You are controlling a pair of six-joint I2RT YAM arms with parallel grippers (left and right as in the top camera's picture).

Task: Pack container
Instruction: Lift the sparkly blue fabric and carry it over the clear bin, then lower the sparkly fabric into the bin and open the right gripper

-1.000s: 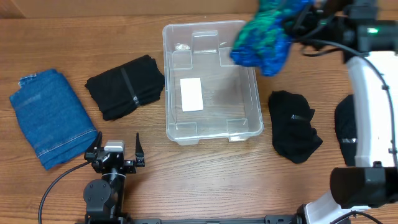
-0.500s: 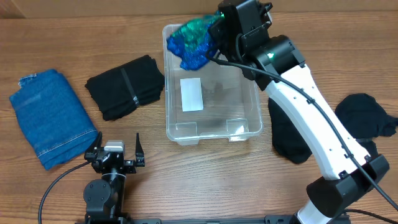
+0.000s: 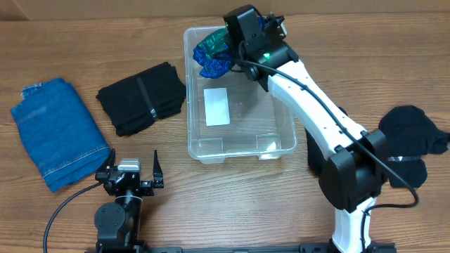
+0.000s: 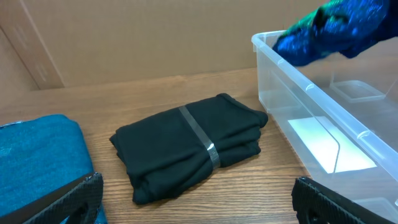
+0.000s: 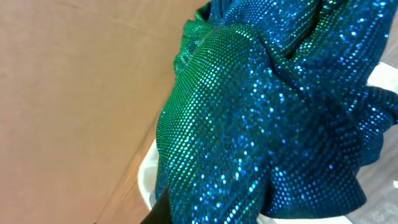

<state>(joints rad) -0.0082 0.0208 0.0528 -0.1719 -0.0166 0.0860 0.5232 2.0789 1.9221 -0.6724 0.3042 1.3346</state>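
The sequined garment (image 3: 213,55) still hangs high above the container's bottom. My right gripper needs to go down into the container's far half (image 3: 241,83) next and release the garment there.
The clear plastic container (image 3: 188,112) stands mid-table with a white label (image 3: 216,106) on its bottom. My right gripper (image 3: 233,48) is shut on a blue-green sequined garment (image 3: 213,55) and holds it over the container's far left corner. The cloth fills the right wrist view (image 5: 261,118), hiding the fingers, with the container's rim (image 5: 146,174) below. The garment (image 4: 329,28) and the container (image 4: 292,74) also show in the left wrist view. My left gripper (image 3: 132,163) is open and empty at the table's front, left of the container.
A folded black garment with a band (image 3: 143,97) lies left of the container and folded blue denim (image 3: 58,132) at the far left. Two crumpled black garments (image 3: 334,151) (image 3: 411,137) lie to the right. A cardboard wall (image 4: 143,37) stands behind the table.
My right arm has swung left from the back right with the sequined garment, which now hangs over the container's far left corner. The left arm has not moved.
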